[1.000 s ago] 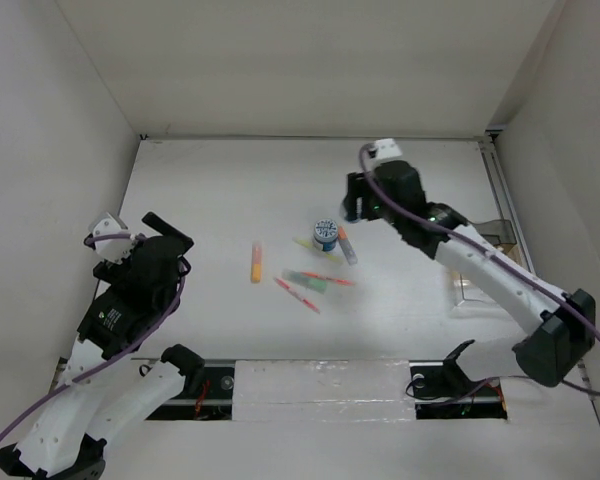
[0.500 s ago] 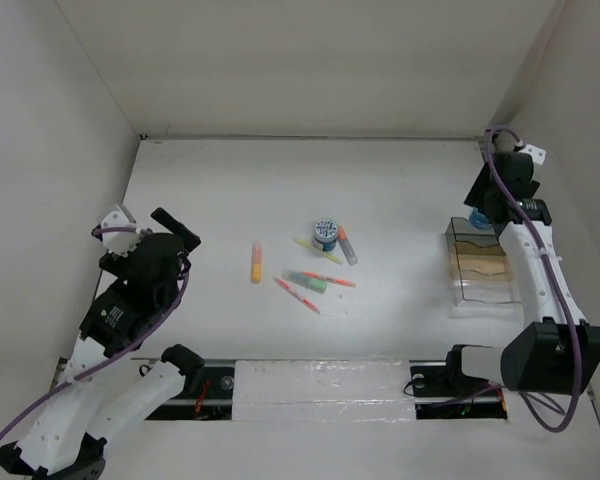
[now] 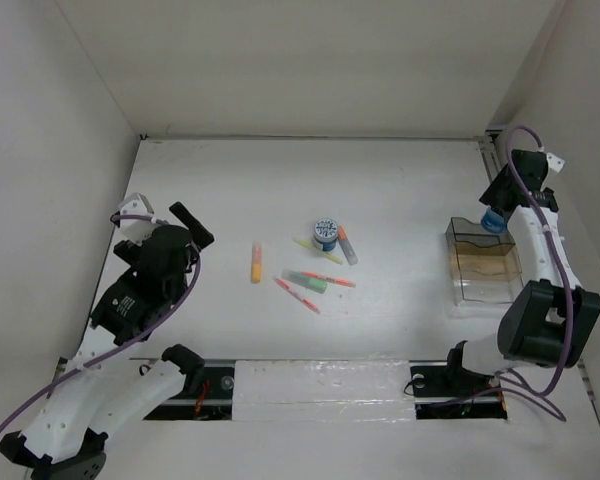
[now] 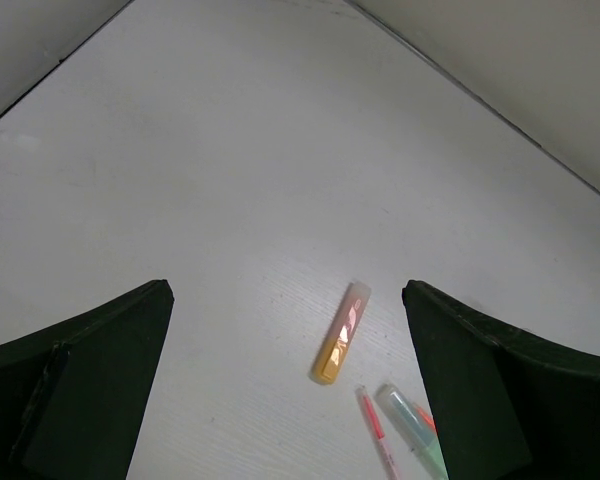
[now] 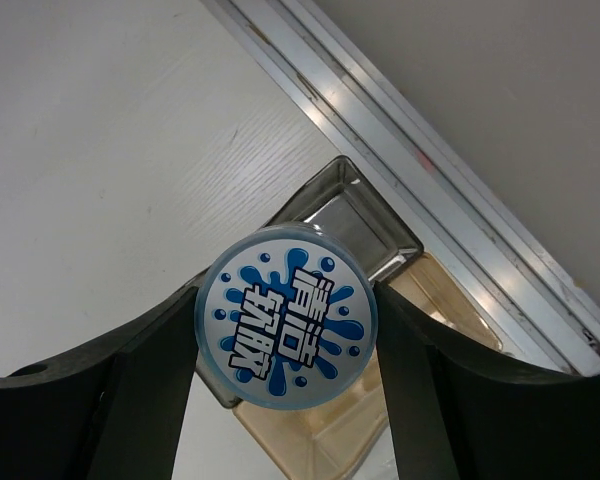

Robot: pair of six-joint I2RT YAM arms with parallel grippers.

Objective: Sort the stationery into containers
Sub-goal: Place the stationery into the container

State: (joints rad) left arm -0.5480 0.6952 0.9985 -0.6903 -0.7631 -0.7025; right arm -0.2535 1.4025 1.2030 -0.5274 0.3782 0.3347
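The tub in my right gripper should next go down between the sides of the tray's dark far section (image 3: 474, 233) (image 5: 352, 222) below and be released there, because that section's visible corner is empty.
My right gripper (image 3: 494, 218) is shut on a round blue-and-white patterned tub (image 5: 287, 315) and holds it over the far end of the clear tan-bottomed tray (image 3: 483, 271), which also shows below the tub in the right wrist view (image 5: 380, 440). A second tub (image 3: 326, 233) stands mid-table among markers. An orange marker (image 3: 256, 262) lies apart to the left; it also shows in the left wrist view (image 4: 341, 333). Green, yellow and orange markers and thin red-pink pens (image 3: 310, 284) lie in a loose cluster. My left gripper (image 3: 194, 222) is open and empty, left of the orange marker.
White walls enclose the table on three sides. A metal rail (image 5: 420, 150) runs along the right wall beside the tray. A taped strip (image 3: 320, 385) lies along the near edge between the arm bases.
My right arm has carried the tub from mid-table to the right, over the tray's far end. My left gripper has shifted slightly right toward the orange marker.
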